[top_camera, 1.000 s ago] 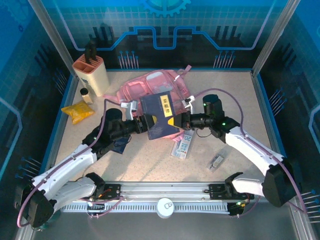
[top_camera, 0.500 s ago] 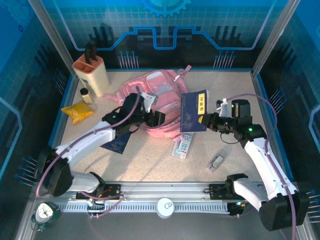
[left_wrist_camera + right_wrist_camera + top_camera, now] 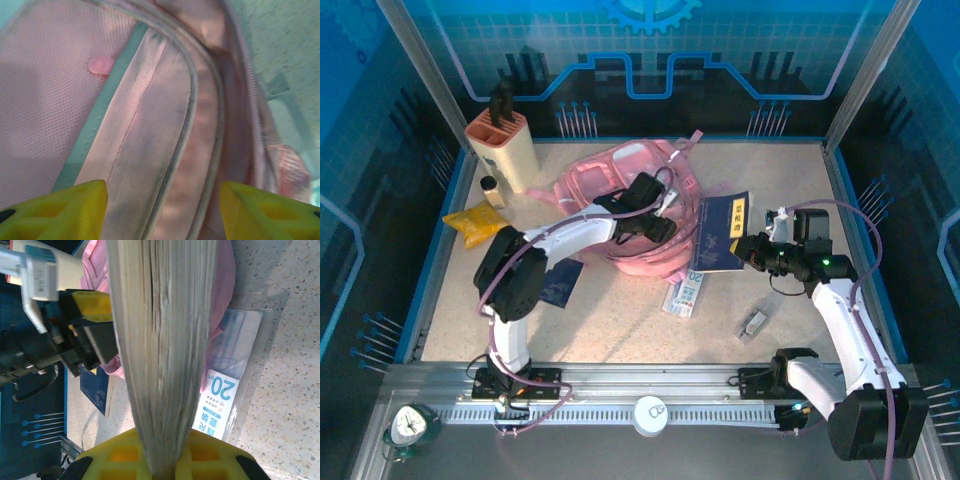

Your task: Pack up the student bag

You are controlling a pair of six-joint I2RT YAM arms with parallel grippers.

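My left gripper goes down, open, onto the pale trim seam of the pink bag next, because that raised edge already runs between its yellow fingertips.
The student bag is a pink backpack lying at the back middle of the table. My left gripper hovers over its front part, open, with pink fabric and a pale trim seam between its yellow fingertips. My right gripper is shut on a dark blue book held flat, cover up, just right of the bag. The book's page edges rise from between the yellow pads. The left gripper and the bag show behind the book.
A ruler packet marked 20 lies below the held book. Another blue book lies at the left. A yellow packet, small bottle and beige holder stand at the back left. A small clip lies at the front right.
The left gripper let go of the blue book and swung back and right over the bag. The right gripper carried the book to the right, off the bag's front.
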